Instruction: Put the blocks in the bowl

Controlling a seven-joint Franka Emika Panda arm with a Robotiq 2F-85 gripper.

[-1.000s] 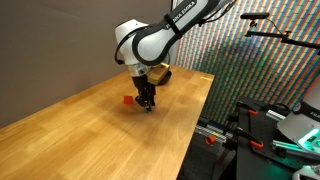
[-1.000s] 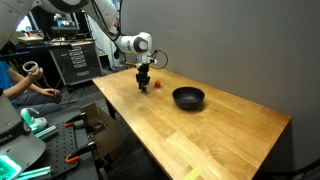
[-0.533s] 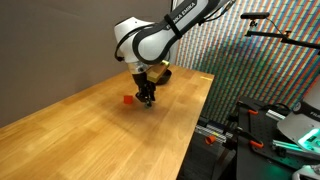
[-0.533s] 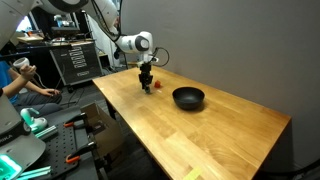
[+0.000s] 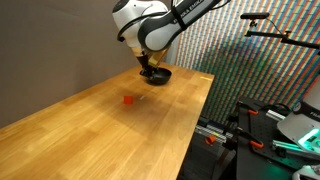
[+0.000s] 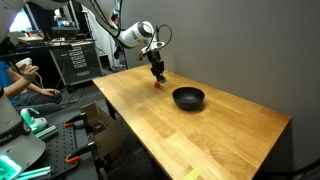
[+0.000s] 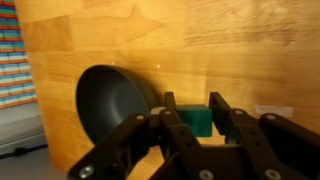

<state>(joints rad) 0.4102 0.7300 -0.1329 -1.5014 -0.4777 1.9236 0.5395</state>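
Note:
The green block (image 7: 198, 122) should be released next, once my gripper moves to the left in the wrist view, over the opening of the empty black bowl (image 7: 108, 103).
My gripper (image 7: 194, 120) is shut on the green block (image 7: 198, 122), held between the two black fingers in the wrist view. It hangs above the wooden table in both exterior views (image 5: 148, 68) (image 6: 158, 74). The red block (image 5: 128, 99) lies on the table below and to the left of the gripper; it also shows just under the gripper in an exterior view (image 6: 160, 86). The black bowl (image 6: 188, 98) stands on the table to the right of the gripper. It also shows behind the gripper in an exterior view (image 5: 160, 75) and at the left of the wrist view (image 7: 112, 100); it looks empty.
The wooden table (image 6: 210, 135) ends at a grey wall behind. A person (image 6: 20, 85) sits by equipment racks (image 6: 75, 60) off the table's end. Tripods and gear (image 5: 265, 120) stand beside the table's long edge.
The gripper has risen from the table beside the red block with the green block in it, and has moved towards the bowl. The red block has stayed put.

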